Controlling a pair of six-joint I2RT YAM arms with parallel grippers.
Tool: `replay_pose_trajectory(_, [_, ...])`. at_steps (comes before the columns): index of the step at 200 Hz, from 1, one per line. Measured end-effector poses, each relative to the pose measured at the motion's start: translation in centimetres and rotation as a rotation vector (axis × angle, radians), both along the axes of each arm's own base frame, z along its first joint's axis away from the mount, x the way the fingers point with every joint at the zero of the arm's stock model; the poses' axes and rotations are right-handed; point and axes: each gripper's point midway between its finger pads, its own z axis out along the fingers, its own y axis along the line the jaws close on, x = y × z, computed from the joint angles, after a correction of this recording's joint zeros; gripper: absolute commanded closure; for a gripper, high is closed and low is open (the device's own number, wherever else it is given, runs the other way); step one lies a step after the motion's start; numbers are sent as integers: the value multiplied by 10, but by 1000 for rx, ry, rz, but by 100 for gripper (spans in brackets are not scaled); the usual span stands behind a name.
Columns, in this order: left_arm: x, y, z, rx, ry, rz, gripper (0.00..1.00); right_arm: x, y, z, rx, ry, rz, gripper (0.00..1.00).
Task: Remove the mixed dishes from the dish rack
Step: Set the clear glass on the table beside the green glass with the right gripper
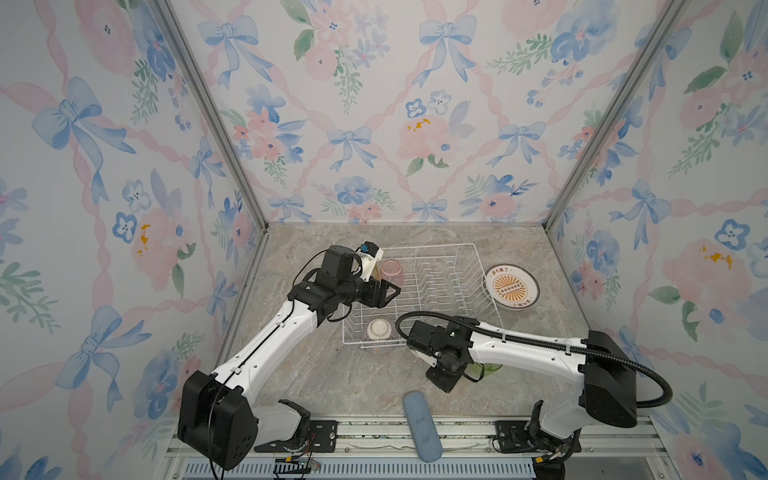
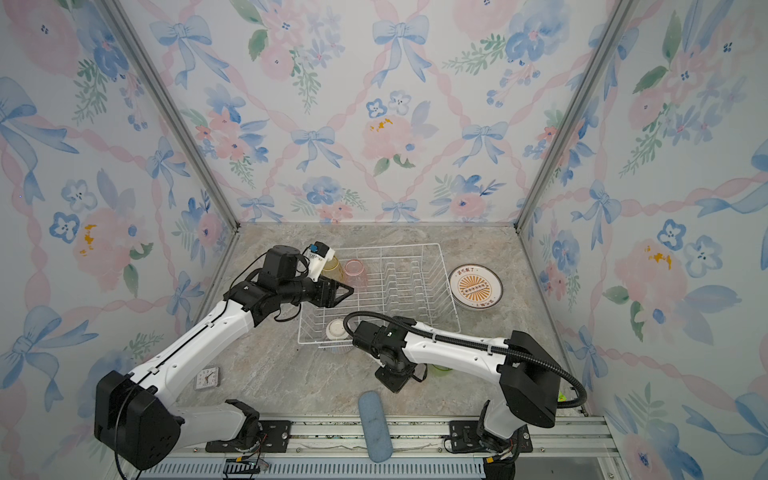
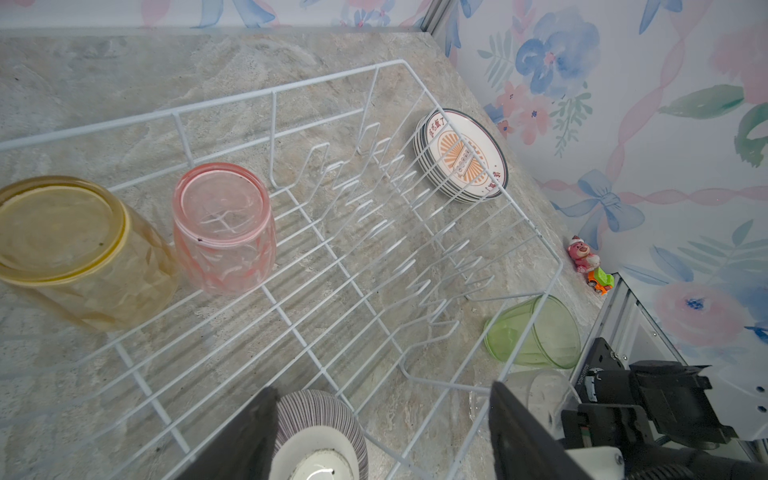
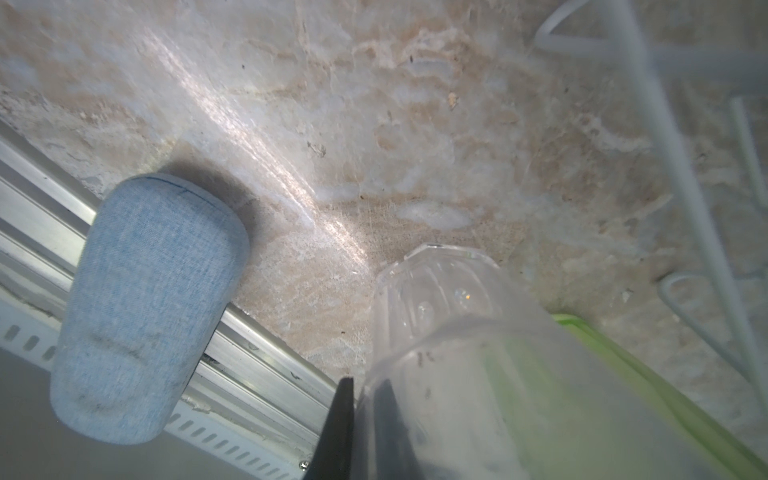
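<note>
The bare tabletop beside the green tumbler lies just below my right gripper, which next lowers the clear tumbler's base there and releases that tumbler's side.
The white wire dish rack (image 1: 469, 249) (image 3: 291, 89) stands mid-table. In its far left end a yellow tumbler (image 2: 332, 266) (image 3: 70, 249) and a pink tumbler (image 1: 392, 270) (image 3: 224, 228) sit upside down. The striped bowl (image 1: 379, 334) (image 3: 320, 415) lies inverted in the near left corner. My left gripper (image 1: 386, 291) (image 3: 382, 436) hangs open over the rack beside the pink tumbler, holding nothing. My right gripper (image 4: 359, 436) is shut on the wall of the clear tumbler (image 4: 457, 332) (image 3: 540, 395), just outside the rack's near right corner. The green tumbler (image 1: 492, 368) (image 3: 536, 332) is next to it. Stacked plates (image 1: 510, 286) (image 3: 461, 156) lie right of the rack.
A blue-grey pad (image 1: 422, 428) (image 4: 145, 311) lies across the front metal rail. A small white clock (image 2: 207, 377) sits near the left arm. A pink bear toy (image 3: 584, 255) and a toy car (image 3: 600, 280) stand by the right wall. Papered walls enclose three sides.
</note>
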Motion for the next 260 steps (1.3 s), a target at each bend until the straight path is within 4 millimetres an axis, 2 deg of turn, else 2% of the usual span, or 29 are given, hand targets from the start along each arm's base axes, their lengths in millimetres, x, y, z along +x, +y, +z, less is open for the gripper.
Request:
replay_pose_trajectory(74, [-1, 0, 3, -4, -8, 0, 26, 8, -3, -9, -18, 11, -6, 100])
replay_pose_trajectory(162, [-1, 0, 3, -4, -8, 0, 26, 9, -6, -18, -43, 33, -4, 94])
replay_pose_trajectory(217, [-1, 1, 3, -2, -5, 0, 26, 9, -7, -18, -44, 38, -1, 75])
replay_pose_trajectory(260, [-2, 1, 3, -3, -7, 0, 26, 9, -8, -18, -47, 38, 0, 71])
